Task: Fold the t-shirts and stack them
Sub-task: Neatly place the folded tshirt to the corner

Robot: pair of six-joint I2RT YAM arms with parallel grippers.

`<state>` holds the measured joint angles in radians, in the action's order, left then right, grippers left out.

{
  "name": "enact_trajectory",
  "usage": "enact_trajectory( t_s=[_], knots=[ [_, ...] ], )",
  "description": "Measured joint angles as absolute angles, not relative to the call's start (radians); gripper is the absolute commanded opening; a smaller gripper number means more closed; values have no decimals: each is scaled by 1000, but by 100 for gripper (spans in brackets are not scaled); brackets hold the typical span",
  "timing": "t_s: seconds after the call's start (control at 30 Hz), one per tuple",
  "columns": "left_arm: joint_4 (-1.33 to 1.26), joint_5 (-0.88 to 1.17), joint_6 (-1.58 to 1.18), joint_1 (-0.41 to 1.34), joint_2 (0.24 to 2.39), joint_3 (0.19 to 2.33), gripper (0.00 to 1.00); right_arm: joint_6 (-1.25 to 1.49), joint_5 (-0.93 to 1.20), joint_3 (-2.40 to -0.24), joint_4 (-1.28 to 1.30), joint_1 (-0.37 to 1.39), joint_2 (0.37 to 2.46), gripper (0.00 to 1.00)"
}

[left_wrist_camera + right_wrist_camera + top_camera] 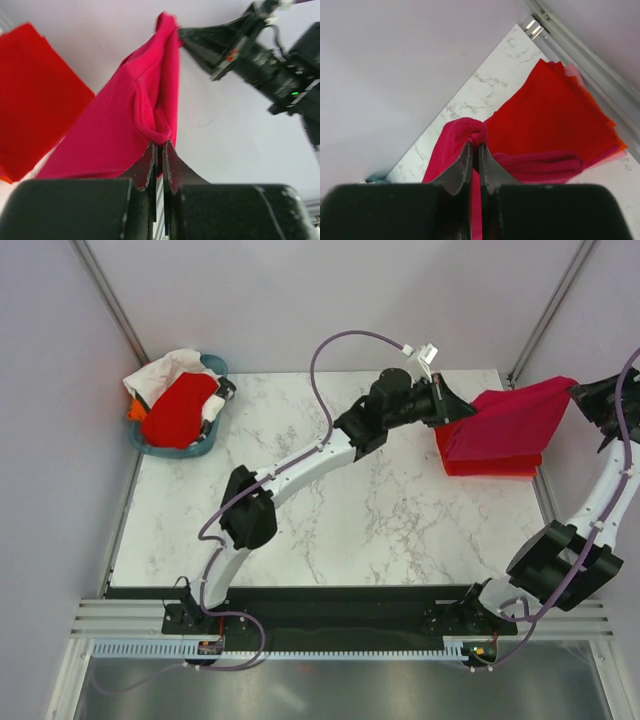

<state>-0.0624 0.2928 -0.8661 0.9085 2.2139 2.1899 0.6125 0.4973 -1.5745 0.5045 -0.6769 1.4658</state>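
My left gripper should next lower slightly outward onto the red stack's basket-side edge [443, 438] below it and release the crimson-pink t-shirt's corner, as the t-shirt hangs in midair.
A folded crimson-pink t-shirt [510, 420] hangs stretched in the air over a stack of folded bright red t-shirts [485, 466] at the table's right back corner. My left gripper [462, 408] is shut on its left corner, and the fabric [125, 125] bunches at the fingertips [159, 146]. My right gripper [577, 392] is shut on the opposite corner; in the right wrist view the pinched cloth [462, 132] curls over the fingertips [474, 146], with the red stack [550, 120] below. In the left wrist view the stack [35, 95] lies at left and the right gripper [200, 42] at the top.
A teal basket [205, 445] at the back left corner holds a red shirt [180, 410] and white cloth [165, 370]. The marble table [330, 520] spreads between the arms. Pale walls and metal frame posts [540, 310] close in the back.
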Motion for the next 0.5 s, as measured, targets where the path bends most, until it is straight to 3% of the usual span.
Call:
enact_trajectory(
  t_s=[0.5],
  knots=[
    [-256,207,-949,934,2494,2244,2,535,473,-1595,500,-700,1640,0]
  ],
)
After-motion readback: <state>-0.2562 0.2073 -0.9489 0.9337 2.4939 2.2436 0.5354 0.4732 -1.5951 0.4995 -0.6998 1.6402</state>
